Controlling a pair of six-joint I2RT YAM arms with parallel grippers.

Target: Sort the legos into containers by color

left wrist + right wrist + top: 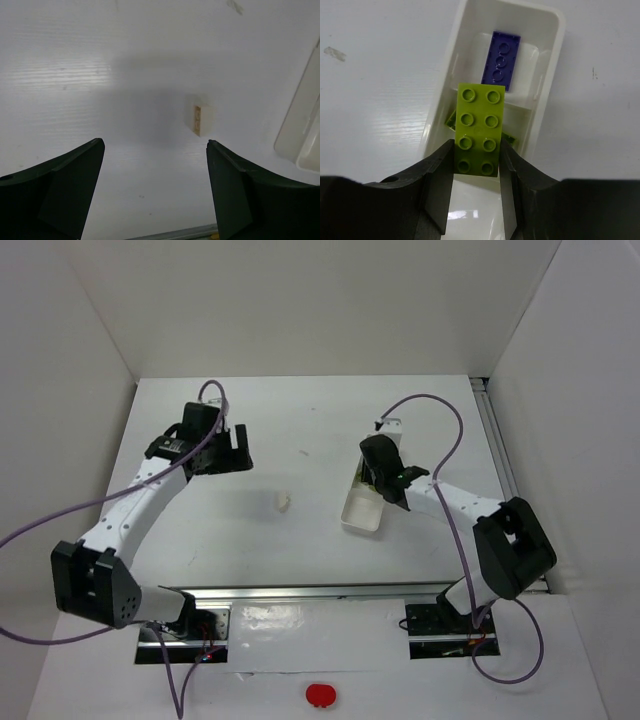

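Note:
The left gripper brings its open fingers across and down around the lego's sides next, since the cream lego (284, 502) (200, 119) lies below it and to its right in the top view.
My right gripper (476, 146) is shut on a lime-green lego (478, 125) and holds it over the middle section of the white tray (555, 75). One more green lego (450, 119) lies under it in that section, showing on both sides. A dark purple lego (501, 60) lies in the far section. In the top view the right gripper (388, 488) hangs over the tray (358, 516). A cream lego (284, 502) lies on the table left of the tray. My left gripper (240, 450) is open and empty, up-left of it. In the left wrist view the cream lego (200, 119) lies just ahead of the right finger (230, 190).
The tray's edge shows at the right of the left wrist view (300, 130). White walls enclose the table on three sides. A metal rail (330, 592) runs along the near edge, and a red button (320, 696) sits in front of it.

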